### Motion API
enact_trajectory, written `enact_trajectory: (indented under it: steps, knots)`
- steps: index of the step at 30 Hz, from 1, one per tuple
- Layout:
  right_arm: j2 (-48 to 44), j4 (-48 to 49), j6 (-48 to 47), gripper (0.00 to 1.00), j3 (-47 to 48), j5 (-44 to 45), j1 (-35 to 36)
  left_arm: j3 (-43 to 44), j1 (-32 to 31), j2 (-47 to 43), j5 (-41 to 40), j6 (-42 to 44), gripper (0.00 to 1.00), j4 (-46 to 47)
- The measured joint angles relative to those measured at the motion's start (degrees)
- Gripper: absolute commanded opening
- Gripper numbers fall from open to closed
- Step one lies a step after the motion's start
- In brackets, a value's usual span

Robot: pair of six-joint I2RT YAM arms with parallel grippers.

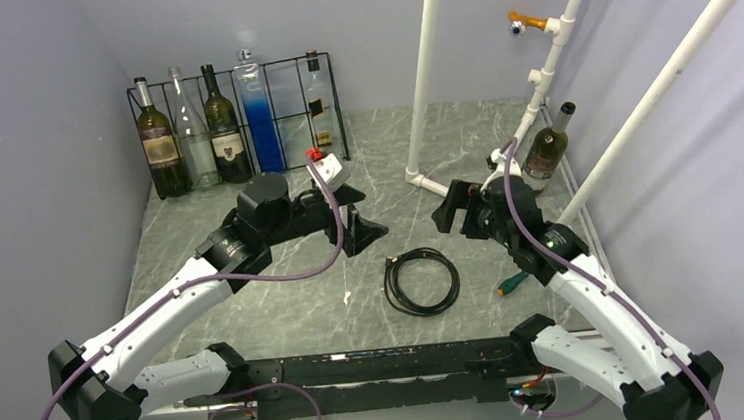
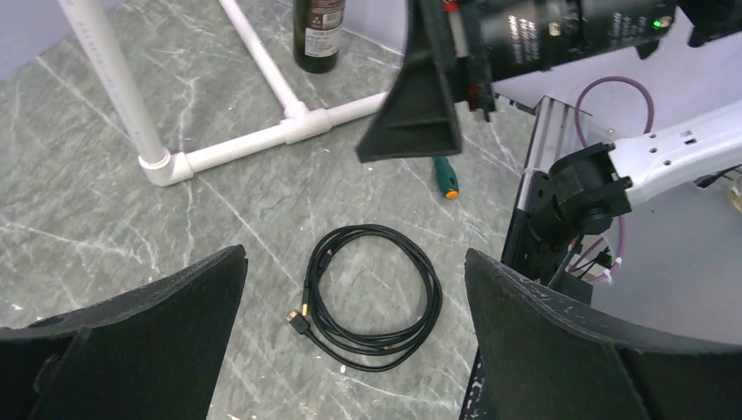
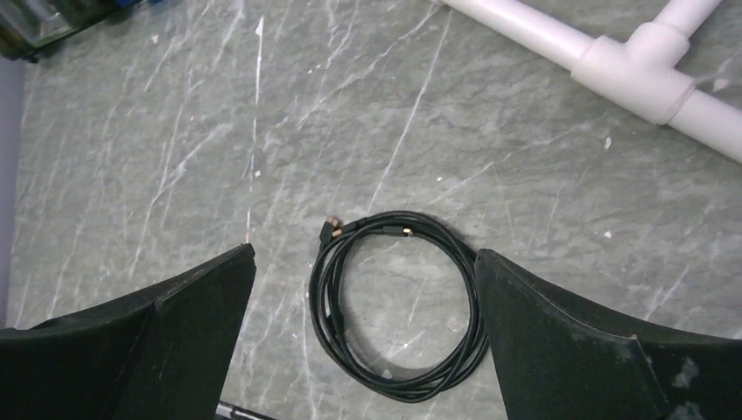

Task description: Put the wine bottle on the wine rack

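Note:
I will swing my right gripper to its right in the top view, turning outward around the wine bottle's neck, because the neck rises free on that outward side.
The wine bottle is dark with a cream label and stands upright at the right, beside the white pipe frame and behind my right arm. Its lower half also shows in the left wrist view. The wine rack is a black wire frame at the back left, with several bottles standing in its slots. My left gripper is open and empty, pointing right over the tabletop. My right gripper is open and empty, facing left toward it. Both hang above the cable.
A coiled black cable lies on the marble top between the grippers. A green-and-orange screwdriver lies by the right arm. White pipe feet run across the floor near the bottle.

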Motion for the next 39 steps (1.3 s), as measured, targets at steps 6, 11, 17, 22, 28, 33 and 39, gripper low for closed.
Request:
enact_trajectory:
  steps: [6, 11, 17, 22, 28, 33, 39]
  knots:
    - [5.4, -0.6, -2.8, 1.00, 10.2, 8.3, 0.1, -0.2, -1.0, -0.3, 2.1, -2.0, 0.99, 0.5]
    - [8.0, 0.6, -8.7, 1.00, 18.9, 21.0, 0.0, -0.6, -1.0, -1.8, 2.1, -2.5, 1.00, 0.5]
    - [11.1, 3.5, -17.7, 1.00, 25.1, 34.1, -4.5, -0.7, -1.0, -4.1, 2.0, -2.5, 1.00, 0.5]
    - [14.1, 8.7, -25.5, 0.99, 27.1, 40.0, -8.3, -0.8, -1.0, -4.4, 2.1, -2.6, 0.99, 0.6]
    - [18.4, 13.9, -32.5, 0.99, 27.6, 42.4, -13.3, -0.9, -1.0, -4.5, 2.1, -2.7, 0.99, 0.5]
    - [23.9, 15.1, -33.3, 0.99, 30.1, 40.9, -18.6, -0.9, -1.0, -5.0, 2.1, -2.7, 1.00, 0.5]
    - [29.9, 15.8, -32.9, 0.99, 32.2, 38.3, -22.3, -0.9, -1.0, -5.2, 2.1, -2.7, 0.99, 0.5]
